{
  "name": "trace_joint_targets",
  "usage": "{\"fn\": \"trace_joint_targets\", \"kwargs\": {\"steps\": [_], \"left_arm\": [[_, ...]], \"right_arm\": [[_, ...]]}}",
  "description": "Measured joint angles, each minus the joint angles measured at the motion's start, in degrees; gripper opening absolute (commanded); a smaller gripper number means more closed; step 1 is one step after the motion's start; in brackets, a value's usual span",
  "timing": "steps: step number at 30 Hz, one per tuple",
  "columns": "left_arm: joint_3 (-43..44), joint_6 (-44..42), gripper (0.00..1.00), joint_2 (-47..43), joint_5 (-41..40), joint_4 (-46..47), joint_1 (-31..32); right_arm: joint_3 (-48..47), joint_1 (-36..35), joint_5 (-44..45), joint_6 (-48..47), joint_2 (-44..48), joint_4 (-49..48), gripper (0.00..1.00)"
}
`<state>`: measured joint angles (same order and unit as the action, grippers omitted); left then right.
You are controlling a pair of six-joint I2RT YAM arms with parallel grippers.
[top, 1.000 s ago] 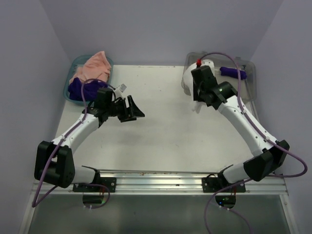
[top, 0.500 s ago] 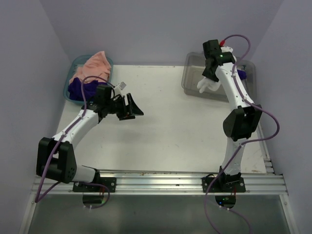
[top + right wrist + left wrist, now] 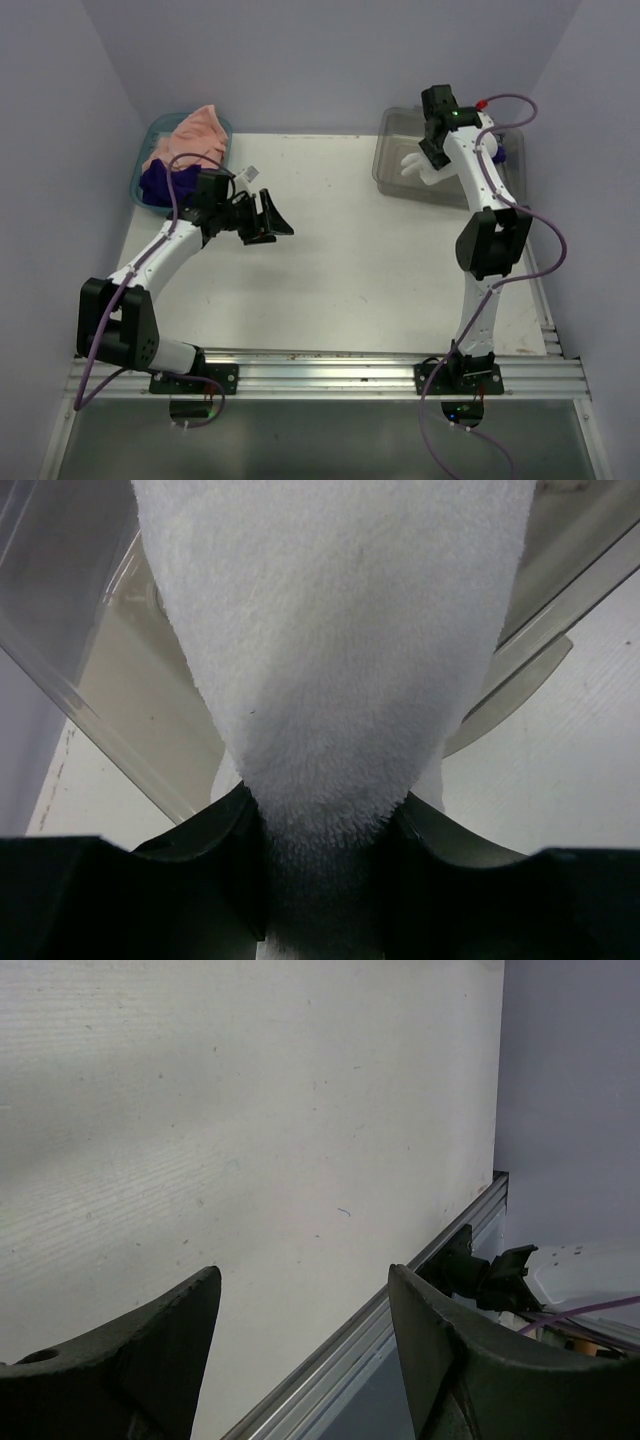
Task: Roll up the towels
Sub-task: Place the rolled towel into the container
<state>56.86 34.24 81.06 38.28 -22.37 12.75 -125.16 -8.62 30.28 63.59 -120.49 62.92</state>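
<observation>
The purple towel takes the other end of the bin, so next I need to turn my right gripper and move it down and left in the top view into the bin's empty end.
My right gripper is shut on the white towel and holds it above the clear grey bin at the back right. In the right wrist view the white towel is pinched between the jaws and fills the middle of the frame, with the bin and table showing on both sides. A dark purple towel shows partly in that bin behind the arm. A peach-pink towel and another dark purple towel lie in the teal basket at the back left. My left gripper is open and empty over the table, right of the basket; its fingers frame bare tabletop.
The white table lies between the arms. A metal rail runs along its near edge. Purple walls close in on three sides. The right arm stands upright along the table's right side.
The right arm has swung back and down, carrying the white towel from the bin's front left to over the bin. The left gripper has barely moved.
</observation>
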Motion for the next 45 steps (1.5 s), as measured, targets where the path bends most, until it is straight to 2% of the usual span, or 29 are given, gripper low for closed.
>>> {"fn": "trace_joint_targets", "kwargs": {"steps": [8, 14, 17, 20, 27, 37, 45], "left_arm": [[0.3, 0.2, 0.72, 1.7, 0.0, 0.0, 0.0], [1.0, 0.6, 0.72, 3.1, 0.0, 0.0, 0.0], [1.4, 0.7, 0.71, 3.8, -0.1, 0.0, 0.0], [1.9, 0.7, 0.72, 4.4, -0.1, -0.1, 0.0], [3.1, 0.7, 0.72, 5.4, -1.0, -0.5, 0.0], [3.2, 1.1, 0.72, 5.4, -2.8, -2.2, 0.0], [2.8, 2.6, 0.72, 4.0, -4.3, -2.6, 0.0]], "right_arm": [[-5.4, -0.7, -2.0, 16.5, -7.5, 2.4, 0.0], [-6.4, -0.9, -3.2, 23.3, -10.0, 0.2, 0.0], [-10.3, -0.9, -3.3, 25.5, -13.2, -0.6, 0.0], [-13.6, -0.9, -3.6, 26.8, -16.4, -2.2, 0.0], [-13.7, -0.9, -3.9, 27.9, -20.1, -6.6, 0.0], [-13.8, -0.7, -2.8, 24.6, -24.7, -20.9, 0.0], [-13.1, -0.6, -2.8, 24.9, -28.0, -28.1, 0.0]]}}
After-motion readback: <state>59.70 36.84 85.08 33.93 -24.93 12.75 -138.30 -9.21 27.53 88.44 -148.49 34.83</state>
